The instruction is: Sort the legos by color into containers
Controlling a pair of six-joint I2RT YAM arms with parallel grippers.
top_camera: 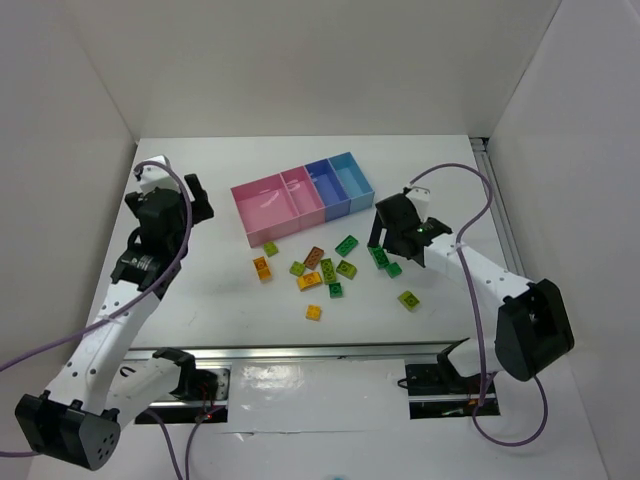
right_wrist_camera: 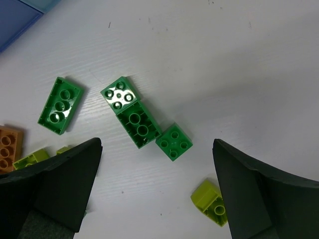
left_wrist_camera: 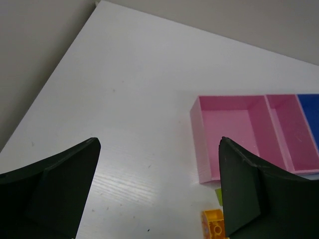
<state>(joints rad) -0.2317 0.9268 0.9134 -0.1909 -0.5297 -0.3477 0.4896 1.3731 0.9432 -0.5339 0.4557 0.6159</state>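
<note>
The dark green row's far end brick lies below the robot's right gripper and to its left in the top view, so the gripper needs to turn and lower onto that brick next.
The four joined bins stand at the back centre: two pink [top_camera: 265, 228], dark blue [top_camera: 333, 210] and light blue [top_camera: 367, 196]. All look empty. The legos lie scattered in front of them around a brown one [top_camera: 314, 256]. My right gripper [top_camera: 385, 240] is open and empty, hovering over a small cluster of dark green bricks [right_wrist_camera: 138, 125], with another dark green brick [right_wrist_camera: 174, 142] beyond the left finger [right_wrist_camera: 75, 184] and a lime brick [right_wrist_camera: 212, 201] by the right finger. My left gripper [top_camera: 192, 198] is open and empty, left of the pink bin [left_wrist_camera: 197, 144], near an orange brick [left_wrist_camera: 214, 224].
White walls enclose the table on the left, back and right. A metal rail runs along the near edge [top_camera: 330, 352]. Orange [top_camera: 314, 312] and lime [top_camera: 408, 299] bricks lie nearest the front. Bare white tabletop lies left of the bins [left_wrist_camera: 124, 99].
</note>
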